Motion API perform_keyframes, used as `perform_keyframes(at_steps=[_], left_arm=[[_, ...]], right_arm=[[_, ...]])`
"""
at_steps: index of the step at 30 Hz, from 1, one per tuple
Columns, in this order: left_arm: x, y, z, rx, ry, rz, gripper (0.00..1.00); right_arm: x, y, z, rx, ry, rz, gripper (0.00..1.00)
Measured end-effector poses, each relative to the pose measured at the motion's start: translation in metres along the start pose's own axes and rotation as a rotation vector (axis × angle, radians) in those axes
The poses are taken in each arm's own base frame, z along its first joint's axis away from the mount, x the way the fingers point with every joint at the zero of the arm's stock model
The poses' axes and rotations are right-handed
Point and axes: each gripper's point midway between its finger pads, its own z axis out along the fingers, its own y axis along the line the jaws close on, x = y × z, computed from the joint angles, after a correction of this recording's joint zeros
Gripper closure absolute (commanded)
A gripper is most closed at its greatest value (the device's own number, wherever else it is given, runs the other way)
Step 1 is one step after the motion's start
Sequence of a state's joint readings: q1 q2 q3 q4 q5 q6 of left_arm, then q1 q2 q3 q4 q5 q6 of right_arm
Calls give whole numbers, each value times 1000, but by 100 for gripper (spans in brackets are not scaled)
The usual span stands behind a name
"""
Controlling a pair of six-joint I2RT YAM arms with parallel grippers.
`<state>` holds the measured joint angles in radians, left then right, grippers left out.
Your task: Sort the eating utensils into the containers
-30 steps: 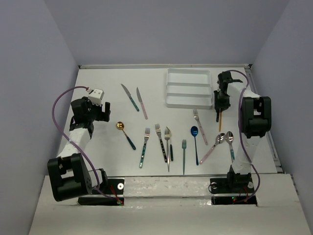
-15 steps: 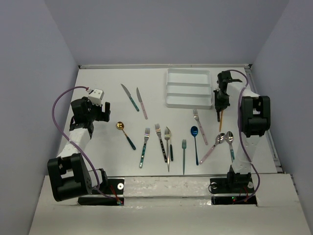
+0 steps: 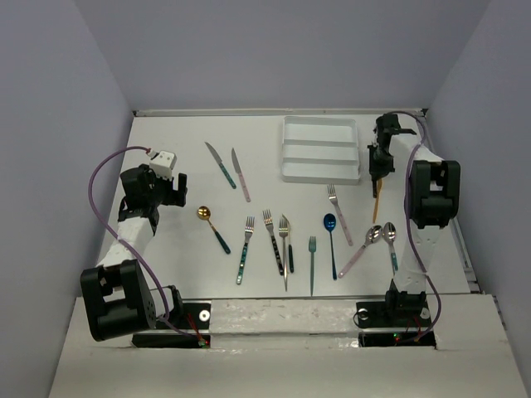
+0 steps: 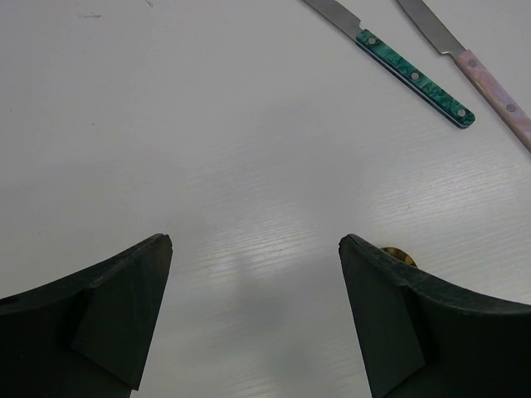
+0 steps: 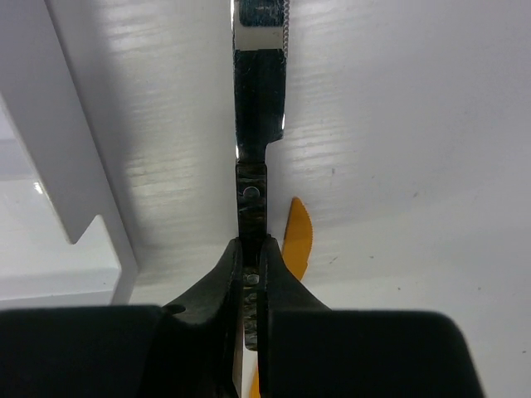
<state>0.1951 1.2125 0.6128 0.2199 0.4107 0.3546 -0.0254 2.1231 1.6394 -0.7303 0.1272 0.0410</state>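
The robot's right gripper should lift over the tray, turn the knife, lower it into the tray's near compartment (image 3: 320, 172) (image 5: 29, 224) and let it go, because that compartment runs crosswise to the blade.
My right gripper (image 5: 250, 245) is shut on the black riveted handle of a knife (image 5: 252, 195), right of the white tray (image 5: 50, 207); its blade points away from me. In the top view this gripper (image 3: 377, 163) hangs beside the tray's (image 3: 319, 177) right end. A gold knife (image 3: 375, 204) lies on the table under it, its smooth tip (image 5: 297, 240) showing beside my fingers. My left gripper (image 4: 255, 245) is open over bare table, far left (image 3: 166, 187). Near it lie a teal-handled knife (image 4: 415, 76), a pink-handled knife (image 4: 491, 84) and a gold spoon (image 4: 397, 251).
Several utensils lie in a row on the near half of the table: gold spoon (image 3: 213, 226), forks (image 3: 244, 249) (image 3: 273, 240), teal fork (image 3: 312, 264), blue spoon (image 3: 331, 240), pink-handled spoon (image 3: 360, 249), silver spoon (image 3: 390, 242). The right wall stands close to the right arm.
The right gripper has closed on the black-handled knife and shifted a little toward the far side of the table. The left arm has not moved.
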Motion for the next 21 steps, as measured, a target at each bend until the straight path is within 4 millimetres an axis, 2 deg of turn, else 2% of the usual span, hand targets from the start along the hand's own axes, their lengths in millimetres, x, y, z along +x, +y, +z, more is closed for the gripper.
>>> perform_keyframes(at_steps=[2, 6, 8, 11, 13, 14, 16, 17, 20, 21], left_arm=[[0, 0, 0, 0, 0, 1, 6], [1, 1, 0, -4, 4, 2, 6], [2, 1, 1, -7, 8, 2, 6], [5, 3, 2, -12, 17, 0, 5], [6, 4, 2, -18, 23, 1, 5], [7, 4, 2, -21, 26, 1, 5], [7, 5, 2, -26, 27, 4, 4], [8, 6, 2, -30, 29, 5, 4], [8, 8, 2, -39, 32, 8, 2], [8, 8, 1, -41, 33, 9, 2]], right_arm=[[-6, -2, -2, 4, -16, -12, 100], [-41, -5, -25, 5, -130, -70, 100], [-65, -5, -48, 0, -225, -120, 100], [-105, 11, -98, -4, -407, -287, 100], [-126, 45, -134, -3, -537, -461, 100], [-130, 60, -143, -3, -573, -537, 100], [-133, 106, -161, -32, -648, -695, 100], [-128, 136, -165, -70, -674, -798, 100], [-111, 185, -161, -142, -691, -1001, 100], [-102, 193, -156, -157, -683, -1060, 100]])
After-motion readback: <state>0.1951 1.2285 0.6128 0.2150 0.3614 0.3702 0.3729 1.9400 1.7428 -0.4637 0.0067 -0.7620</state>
